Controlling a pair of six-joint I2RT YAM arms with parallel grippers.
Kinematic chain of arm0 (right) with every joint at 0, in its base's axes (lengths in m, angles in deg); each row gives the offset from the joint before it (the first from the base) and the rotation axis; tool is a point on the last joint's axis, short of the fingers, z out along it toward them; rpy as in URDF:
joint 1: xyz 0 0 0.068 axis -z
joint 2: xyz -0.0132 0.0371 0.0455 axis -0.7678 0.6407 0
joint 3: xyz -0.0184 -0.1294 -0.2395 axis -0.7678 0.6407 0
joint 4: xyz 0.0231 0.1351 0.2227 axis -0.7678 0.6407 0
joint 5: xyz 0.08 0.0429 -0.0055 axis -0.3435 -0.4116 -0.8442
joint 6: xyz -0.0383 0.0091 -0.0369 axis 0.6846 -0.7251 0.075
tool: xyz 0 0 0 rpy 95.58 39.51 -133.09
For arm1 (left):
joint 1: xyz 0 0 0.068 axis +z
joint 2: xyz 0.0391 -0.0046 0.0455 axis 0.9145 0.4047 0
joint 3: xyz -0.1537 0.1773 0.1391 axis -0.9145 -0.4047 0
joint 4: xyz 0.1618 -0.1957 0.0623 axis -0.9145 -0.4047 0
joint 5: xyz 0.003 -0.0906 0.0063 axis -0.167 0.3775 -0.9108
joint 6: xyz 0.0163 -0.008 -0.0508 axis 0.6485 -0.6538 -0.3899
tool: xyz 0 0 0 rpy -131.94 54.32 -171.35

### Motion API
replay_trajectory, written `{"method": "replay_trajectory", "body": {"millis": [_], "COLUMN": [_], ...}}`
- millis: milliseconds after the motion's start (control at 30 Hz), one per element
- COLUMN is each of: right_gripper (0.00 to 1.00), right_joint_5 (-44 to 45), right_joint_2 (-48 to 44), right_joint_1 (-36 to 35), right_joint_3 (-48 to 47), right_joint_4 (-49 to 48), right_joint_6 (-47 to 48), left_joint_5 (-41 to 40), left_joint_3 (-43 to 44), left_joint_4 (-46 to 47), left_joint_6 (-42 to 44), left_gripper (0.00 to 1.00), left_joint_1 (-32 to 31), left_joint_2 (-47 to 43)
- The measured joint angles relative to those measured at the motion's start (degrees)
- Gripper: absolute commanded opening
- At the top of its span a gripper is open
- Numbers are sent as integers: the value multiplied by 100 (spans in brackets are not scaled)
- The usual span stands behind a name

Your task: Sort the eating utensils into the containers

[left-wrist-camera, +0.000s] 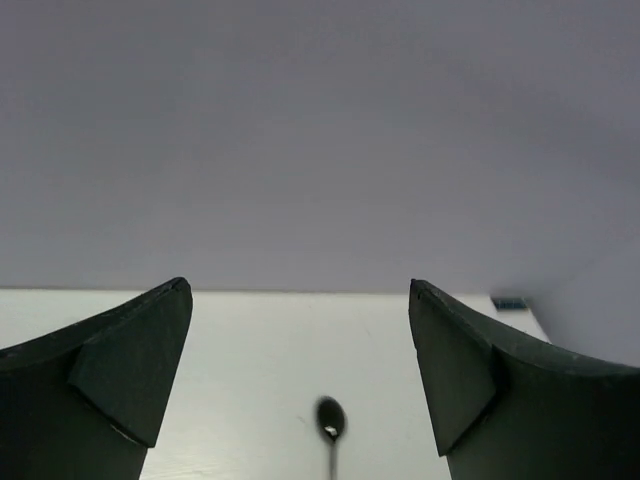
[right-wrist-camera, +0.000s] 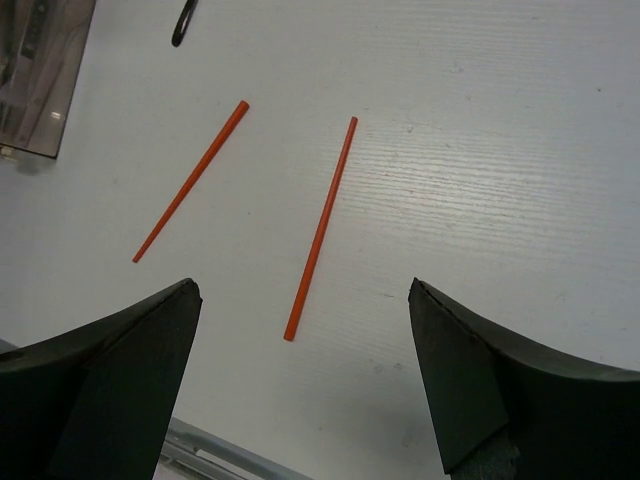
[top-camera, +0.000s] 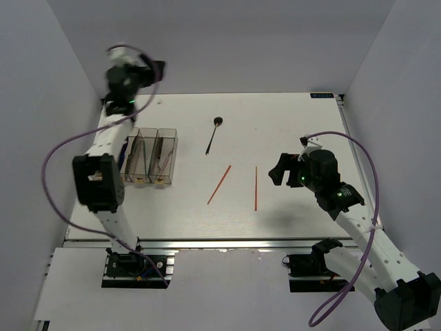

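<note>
I should move my left gripper across to the black spoon next, tilt it down and lower it onto the handle close to its bowl (top-camera: 214, 131) (left-wrist-camera: 333, 453), because the spoon is outside the containers.
Two orange-red chopsticks lie on the white table, one slanted (top-camera: 219, 185) and one upright (top-camera: 255, 187); both show in the right wrist view (right-wrist-camera: 190, 181) (right-wrist-camera: 320, 228). A black spoon (top-camera: 213, 135) lies farther back, its bowl in the left wrist view (left-wrist-camera: 330, 417). The smoky-brown containers (top-camera: 149, 156) stand at the left with utensils inside. My left gripper (top-camera: 153, 69) is open and empty, raised at the far left. My right gripper (top-camera: 278, 169) is open and empty, just right of the upright chopstick.
The table's near edge with its metal rail (top-camera: 207, 243) runs below the chopsticks. Grey walls enclose the table on three sides. The left arm's purple cable (top-camera: 58, 155) loops beside the containers.
</note>
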Motion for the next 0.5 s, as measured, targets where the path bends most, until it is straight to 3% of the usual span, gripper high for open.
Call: {"method": "replay_trajectory", "body": {"millis": [100, 200, 300, 500], "right_gripper": [89, 89, 89, 89], "right_joint_5": [201, 354, 466, 649], "right_joint_2": [-22, -66, -72, -79], "right_joint_1": [0, 0, 0, 0], "right_joint_3": [-2, -37, -146, -297], "right_joint_4": [168, 352, 522, 741], "right_joint_6": [-26, -42, -59, -68], "left_joint_5": [-1165, -1818, -2350, -2977], "left_joint_3": [1250, 1692, 1956, 1991], "left_joint_4": [-1451, -2420, -3220, -3993], "left_joint_6": [802, 1187, 1335, 1427], "left_gripper": [98, 98, 96, 90], "left_joint_1": [-1469, -2376, -2712, -2761], "left_joint_2": [826, 1405, 1965, 2769]}}
